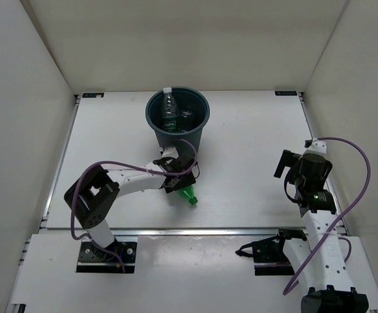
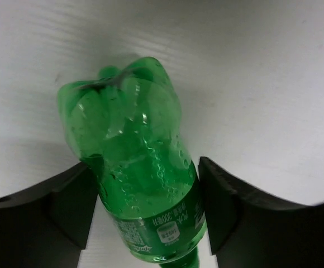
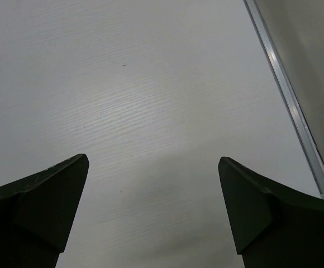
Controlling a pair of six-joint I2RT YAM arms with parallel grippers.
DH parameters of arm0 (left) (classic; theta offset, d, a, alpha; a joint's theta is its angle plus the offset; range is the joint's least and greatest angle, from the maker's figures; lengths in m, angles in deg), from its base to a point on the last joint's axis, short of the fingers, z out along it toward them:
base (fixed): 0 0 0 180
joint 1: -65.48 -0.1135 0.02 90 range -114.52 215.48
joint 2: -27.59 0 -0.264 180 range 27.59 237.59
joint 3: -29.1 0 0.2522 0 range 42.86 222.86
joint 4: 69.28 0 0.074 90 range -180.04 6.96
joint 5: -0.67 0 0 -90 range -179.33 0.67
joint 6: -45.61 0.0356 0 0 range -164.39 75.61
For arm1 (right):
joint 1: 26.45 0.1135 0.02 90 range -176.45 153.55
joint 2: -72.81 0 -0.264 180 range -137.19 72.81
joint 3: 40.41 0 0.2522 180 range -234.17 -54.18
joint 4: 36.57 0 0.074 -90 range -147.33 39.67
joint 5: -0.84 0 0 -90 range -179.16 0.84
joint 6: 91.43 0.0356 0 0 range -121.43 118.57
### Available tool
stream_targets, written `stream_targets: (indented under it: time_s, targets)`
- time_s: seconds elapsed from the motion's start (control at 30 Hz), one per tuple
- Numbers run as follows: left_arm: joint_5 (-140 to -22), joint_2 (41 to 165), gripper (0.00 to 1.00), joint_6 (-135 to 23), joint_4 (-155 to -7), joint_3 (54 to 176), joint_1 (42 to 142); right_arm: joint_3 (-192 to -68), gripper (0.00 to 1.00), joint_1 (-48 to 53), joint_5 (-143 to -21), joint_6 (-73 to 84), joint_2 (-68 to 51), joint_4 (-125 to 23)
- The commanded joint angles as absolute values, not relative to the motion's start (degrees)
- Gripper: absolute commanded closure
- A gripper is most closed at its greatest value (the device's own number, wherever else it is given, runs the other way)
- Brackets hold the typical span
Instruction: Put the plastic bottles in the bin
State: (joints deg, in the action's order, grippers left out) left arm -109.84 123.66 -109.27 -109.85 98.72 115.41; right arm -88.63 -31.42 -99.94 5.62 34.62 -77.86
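Note:
The bottle goes up and outward over the bin's opening [image 1: 184,109] for release by my left gripper next, as the bin's rim stands outward and higher.
A green plastic bottle [image 2: 134,156] lies on the white table just in front of the bin [image 1: 151,122], its cap end toward the near edge [image 1: 189,195]. My left gripper [image 2: 145,167] straddles its labelled lower body, both black fingers pressed against its sides [image 1: 178,180]. The dark teal round bin holds a clear bottle with a dark label and white cap [image 1: 170,107], and another dark-labelled bottle [image 1: 188,113] beside it. My right gripper [image 3: 153,162] stands open over bare table at the right [image 1: 284,164], nothing between its fingers.
White walls enclose the table on three sides. A metal rail [image 3: 287,95] runs along the table's right edge, close to my right gripper. The purple cable [image 1: 190,149] of my left arm loops just in front of the bin.

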Motion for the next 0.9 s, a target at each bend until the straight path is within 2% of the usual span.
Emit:
stream_targets:
  time_s: [0.0,0.07,0.17,0.27,0.4,0.53,0.73,0.87]
  targets:
    - [-109.72,124.0,0.3,-104.61,-111.94,103.15,115.49,-88.1,0.01,-32.07,-97.69,7.1,35.37,-74.94]
    - [-110.43,121.56,0.34,-102.67,-112.65,103.77,116.27,-88.28,0.01,-32.25,-97.07,7.8,35.37,-74.76]
    - [-108.24,115.68,0.36,-97.24,-109.86,102.99,116.71,-88.28,0.01,-31.55,-96.98,7.98,35.28,-74.15]
    - [-94.73,112.94,0.36,-90.47,-106.59,104.45,117.68,-88.1,0.01,-30.32,-97.42,8.68,35.02,-72.83]
    - [-94.59,113.46,0.36,-83.16,-112.55,116.65,122.86,-88.1,0.01,-29.88,-96.81,9.47,34.58,-70.9]
    - [-92.05,114.95,0.37,-78.06,-113.81,130.45,120.68,-88.8,0.01,-30.31,-95.93,9.65,34.05,-69.05]
    - [-106.8,115.65,0.36,-67.35,-104.33,139.7,117.08,-89.42,0.01,-30.75,-95.05,10.0,33.62,-67.21]
    - [-116.99,121.44,0.34,-62.77,-101.94,144.45,110.67,-90.38,0.01,-30.05,-95.57,9.74,32.3,-66.77]
